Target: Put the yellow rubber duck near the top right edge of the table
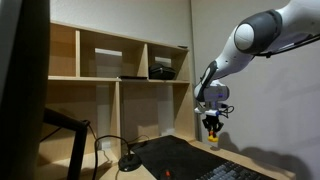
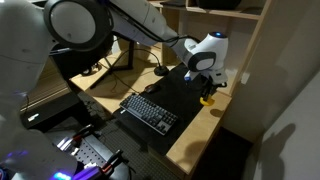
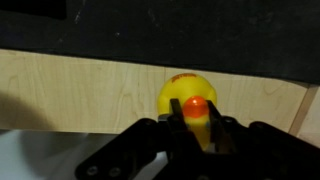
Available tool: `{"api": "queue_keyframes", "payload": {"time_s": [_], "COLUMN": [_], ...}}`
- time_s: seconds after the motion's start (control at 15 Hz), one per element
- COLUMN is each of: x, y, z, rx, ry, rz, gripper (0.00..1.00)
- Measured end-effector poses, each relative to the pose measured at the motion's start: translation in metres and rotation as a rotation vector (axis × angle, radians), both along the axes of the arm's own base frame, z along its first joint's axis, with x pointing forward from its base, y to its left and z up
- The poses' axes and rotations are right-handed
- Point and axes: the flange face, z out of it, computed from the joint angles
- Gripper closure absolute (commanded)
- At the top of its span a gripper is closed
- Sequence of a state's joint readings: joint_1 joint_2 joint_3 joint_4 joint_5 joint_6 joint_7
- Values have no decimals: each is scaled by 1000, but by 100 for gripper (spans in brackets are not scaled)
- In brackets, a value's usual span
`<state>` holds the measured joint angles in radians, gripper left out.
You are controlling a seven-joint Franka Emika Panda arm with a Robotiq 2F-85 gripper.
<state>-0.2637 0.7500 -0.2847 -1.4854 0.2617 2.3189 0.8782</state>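
Observation:
The duck goes down in my gripper onto the table's light wood strip beside the black mat next, since the duck hangs just above the table edge.
The yellow rubber duck (image 3: 188, 100) sits between my gripper's fingers (image 3: 192, 125) in the wrist view, orange beak facing the camera, over the light wood strip of the table (image 3: 80, 90) beside the black mat (image 3: 160, 25). The fingers are shut on it. In both exterior views the gripper (image 1: 211, 123) (image 2: 209, 93) hangs just above the table's edge with a bit of yellow and orange, the duck (image 1: 212, 128) (image 2: 208, 97), at its tips. The duck does not touch the wood.
A black keyboard (image 2: 148, 111) lies on the mat (image 2: 180, 90). A tall light-wood shelf unit (image 1: 110, 85) stands behind the table. A black desk-lamp base (image 1: 128, 163) and cables sit near the shelf. The table's edge (image 2: 195, 135) drops off close to the gripper.

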Motion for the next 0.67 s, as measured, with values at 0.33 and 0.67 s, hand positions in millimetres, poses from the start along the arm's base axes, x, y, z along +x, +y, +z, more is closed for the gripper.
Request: {"api": "queue_keyframes", "payload": {"time_s": [0.33, 0.67], "x": [15, 29], "y": [-17, -24], "z": [-36, -58], "rx": [-12, -22], "ry": [4, -8], "rz": [-118, -186], "gripper": [93, 93]}}
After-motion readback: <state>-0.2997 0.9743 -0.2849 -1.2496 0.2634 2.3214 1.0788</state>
